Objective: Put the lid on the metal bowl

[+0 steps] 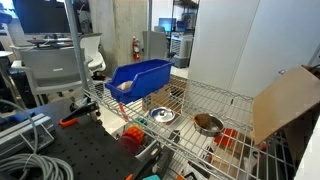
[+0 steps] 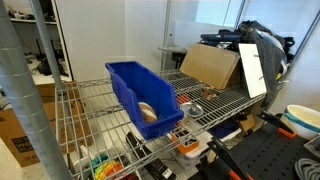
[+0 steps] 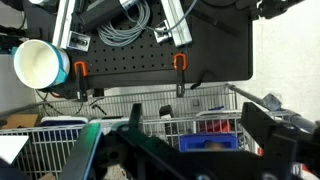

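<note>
The lid lies flat on the shelf (image 1: 215, 95) below. I should next move my gripper over beside the blue bin and lower the open fingers onto the lid's middle (image 1: 163, 115).
The lid (image 1: 163, 116), a small shiny silver disc, lies flat on the wire shelf (image 1: 215, 95) just beside the blue bin. The metal bowl (image 1: 208, 123), with a silvery rim and brownish inside, sits on the same shelf a little further from the bin, apart from the lid. Both also show small in an exterior view, the lid (image 2: 187, 106) and the bowl (image 2: 207, 94). My gripper (image 3: 197, 115) shows only in the wrist view. Its two dark fingers are wide apart with nothing between them. Lid and bowl are out of the wrist view.
A big blue plastic bin (image 1: 138, 77) with a tan object inside stands on the shelf; it also shows in the wrist view (image 3: 210, 144). A cardboard sheet (image 1: 285, 100) leans at the shelf's end. A black perforated table (image 3: 150, 55) carries cables, orange clamps and a white cup (image 3: 40, 63).
</note>
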Available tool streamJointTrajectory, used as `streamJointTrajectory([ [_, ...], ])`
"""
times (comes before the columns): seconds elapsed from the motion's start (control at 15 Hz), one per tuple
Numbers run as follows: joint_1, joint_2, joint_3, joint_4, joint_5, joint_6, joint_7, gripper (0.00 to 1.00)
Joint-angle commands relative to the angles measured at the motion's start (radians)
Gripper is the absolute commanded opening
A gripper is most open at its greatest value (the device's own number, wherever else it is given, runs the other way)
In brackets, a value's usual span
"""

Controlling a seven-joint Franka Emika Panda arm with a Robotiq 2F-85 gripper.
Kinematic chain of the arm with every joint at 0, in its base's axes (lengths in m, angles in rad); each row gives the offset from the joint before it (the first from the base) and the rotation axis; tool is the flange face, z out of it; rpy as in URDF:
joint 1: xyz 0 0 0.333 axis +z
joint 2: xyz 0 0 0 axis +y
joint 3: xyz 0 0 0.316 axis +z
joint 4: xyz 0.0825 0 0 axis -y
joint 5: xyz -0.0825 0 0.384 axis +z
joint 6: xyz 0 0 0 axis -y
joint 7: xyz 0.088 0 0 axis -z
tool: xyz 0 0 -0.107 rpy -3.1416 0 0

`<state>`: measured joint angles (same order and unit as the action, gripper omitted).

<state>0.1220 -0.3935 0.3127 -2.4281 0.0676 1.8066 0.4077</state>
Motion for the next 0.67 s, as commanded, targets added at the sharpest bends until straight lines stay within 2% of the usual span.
streamJointTrajectory([
  [0.0, -0.038, 0.106, -0.058, -0.008, -0.046, 0.158, -0.016, 1.00],
  [0.27, -0.105, 0.275, -0.137, -0.021, -0.093, 0.474, 0.018, 1.00],
  [0.47, -0.137, 0.449, -0.203, 0.018, -0.106, 0.697, 0.040, 1.00],
  [0.6, -0.138, 0.563, -0.247, 0.060, -0.111, 0.799, 0.051, 1.00],
])
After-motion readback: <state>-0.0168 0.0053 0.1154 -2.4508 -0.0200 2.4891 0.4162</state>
